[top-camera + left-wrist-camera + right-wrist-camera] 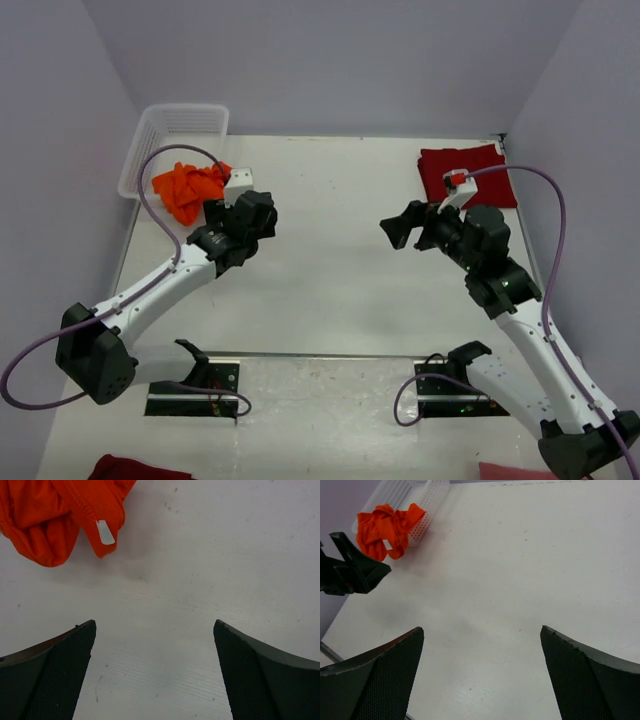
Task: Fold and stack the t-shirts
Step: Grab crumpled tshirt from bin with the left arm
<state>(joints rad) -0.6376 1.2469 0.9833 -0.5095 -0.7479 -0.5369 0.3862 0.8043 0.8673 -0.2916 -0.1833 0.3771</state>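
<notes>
My left gripper will go down, outward and left in the top view next, onto the orange t-shirt's bunched fold by the white label (103, 539), which sticks out toward my fingers.
The bright orange t-shirt (186, 190) lies crumpled at the back left, hanging over the basket's front edge. It also shows in the left wrist view (47, 517), with a white label, and in the right wrist view (385, 527). The dark red t-shirt (464, 172) lies folded flat at the back right. My left gripper (258, 213) is open and empty over bare table, just right of the orange shirt; its jaws (154, 625) stand wide apart. My right gripper (402, 228) is open and empty (481, 628), over the table in front of the red shirt and pointing left.
A white lattice basket (175, 135) stands at the back left corner and also shows in the right wrist view (427, 500). A dark red cloth (135, 468) and a pink cloth (510, 470) lie at the near edge. Walls close in the table on three sides.
</notes>
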